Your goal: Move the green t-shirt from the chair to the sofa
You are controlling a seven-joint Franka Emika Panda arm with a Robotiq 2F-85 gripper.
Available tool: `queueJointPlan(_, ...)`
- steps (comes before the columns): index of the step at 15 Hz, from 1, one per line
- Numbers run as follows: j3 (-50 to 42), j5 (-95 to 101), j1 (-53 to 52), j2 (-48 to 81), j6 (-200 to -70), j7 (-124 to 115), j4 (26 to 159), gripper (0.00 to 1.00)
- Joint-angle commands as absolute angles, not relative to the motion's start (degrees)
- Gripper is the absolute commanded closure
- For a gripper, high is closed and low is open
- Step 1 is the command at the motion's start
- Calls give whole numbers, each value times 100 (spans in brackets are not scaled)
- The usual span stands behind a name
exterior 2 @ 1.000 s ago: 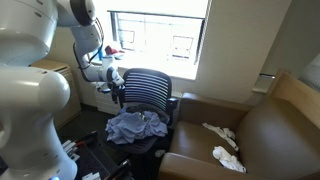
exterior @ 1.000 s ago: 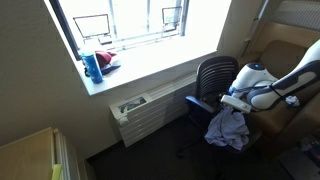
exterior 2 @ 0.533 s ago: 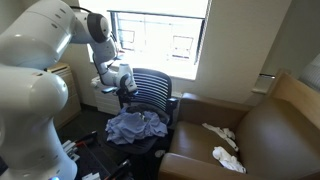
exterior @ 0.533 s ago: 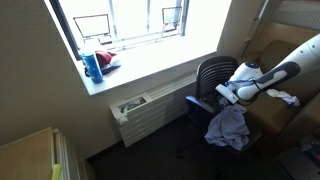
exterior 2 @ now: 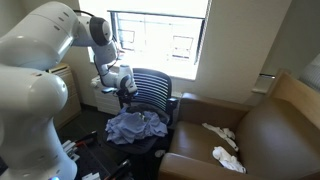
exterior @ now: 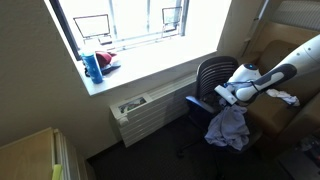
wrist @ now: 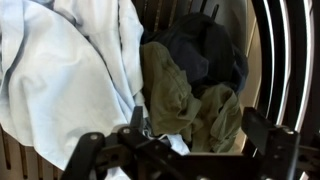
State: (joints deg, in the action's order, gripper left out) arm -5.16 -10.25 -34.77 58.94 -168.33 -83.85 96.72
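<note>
I should next lower onto the crumpled folds of the olive-green t-shirt [wrist: 185, 100], just beside the pale blue garment.
An olive-green t-shirt [wrist: 185, 100] lies crumpled on the black mesh chair [exterior 2: 150, 92], among a pale blue garment [wrist: 60, 80] and a dark navy one [wrist: 205, 50]. In both exterior views the clothes show as a bluish heap on the seat [exterior 2: 135, 126] [exterior: 227, 126]; the green shirt itself does not stand out there. My gripper [wrist: 195, 140] hangs open above the heap, its fingers on either side of the green shirt and apart from it. It also shows in both exterior views [exterior 2: 128, 92] [exterior: 226, 95]. The brown sofa [exterior 2: 250, 135] stands beside the chair.
White cloths [exterior 2: 222, 145] lie on the sofa seat. A radiator [exterior: 150, 112] sits under the bright window sill, which holds a blue bottle [exterior: 92, 66]. A wooden cabinet [exterior: 30, 155] stands in the near corner.
My arm swung from beside the chair's back toward the seat, over the clothes, during the first half second. It has barely moved since.
</note>
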Motion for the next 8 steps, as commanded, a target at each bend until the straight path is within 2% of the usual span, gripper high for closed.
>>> queueJointPlan(1,-127,-1126,-3091,6392,-16806,-8220,9299,0)
queueJointPlan(2,103,-1139,-2893,6551,-16849,-8084,9188,0)
queueJointPlan(4,-101,-1093,-3064,6973,-16751,-8313,8822,0)
queueJointPlan(5,-139,-1088,-3124,6532,-16815,-8313,9312,0)
queueJointPlan(8,-152,-1093,-3126,6970,-16815,-8327,8940,0)
